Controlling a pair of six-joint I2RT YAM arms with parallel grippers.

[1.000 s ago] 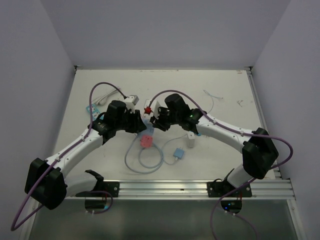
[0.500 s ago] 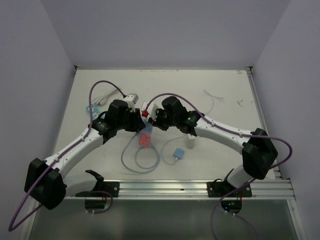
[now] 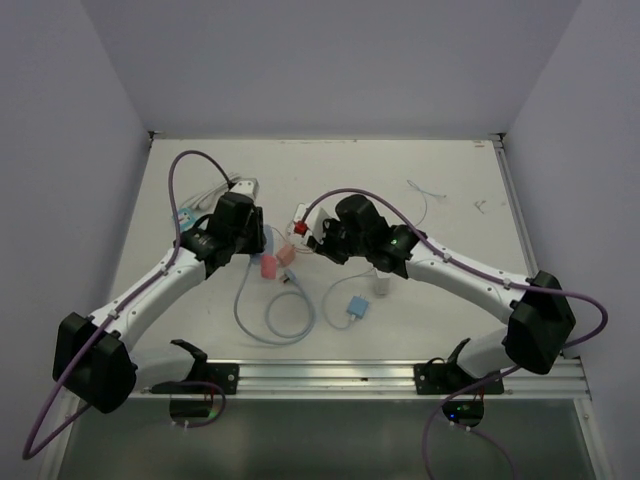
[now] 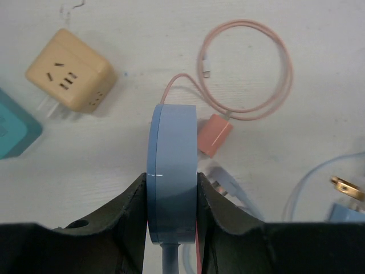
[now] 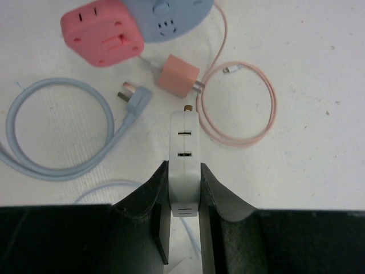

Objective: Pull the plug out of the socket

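The thin blue cable (image 3: 345, 268) lies below my right gripper, so I will next move that gripper down to the bare tabletop by the cable and let go of the white plug there, clear of the socket.
My left gripper (image 4: 171, 177) is shut on the round blue socket (image 4: 171, 171), seen edge-on. In the right wrist view the socket's face (image 5: 168, 14) shows at the top, with a pink cube adapter (image 5: 102, 34) against it. My right gripper (image 5: 183, 165) is shut on a flat white plug (image 5: 185, 154) with a brass prong at its tip. The plug is clear of the socket, with a pink charger and its cable on the table between them. In the top view the left gripper (image 3: 258, 245) and right gripper (image 3: 315, 245) stand apart at mid-table.
A pink charger (image 5: 178, 76) with a coiled pink cable (image 5: 242, 103) lies between the grippers. A blue cable loop (image 5: 57, 125) with a blue plug (image 5: 134, 97) lies near. A yellow cube adapter (image 4: 71, 77) is far left. A blue square box (image 3: 356, 305) lies nearer the arm bases.
The two grippers, close together a second ago, have drawn apart. The left gripper moved left with the blue socket and pink cube. The right gripper holds the white plug, now separate.
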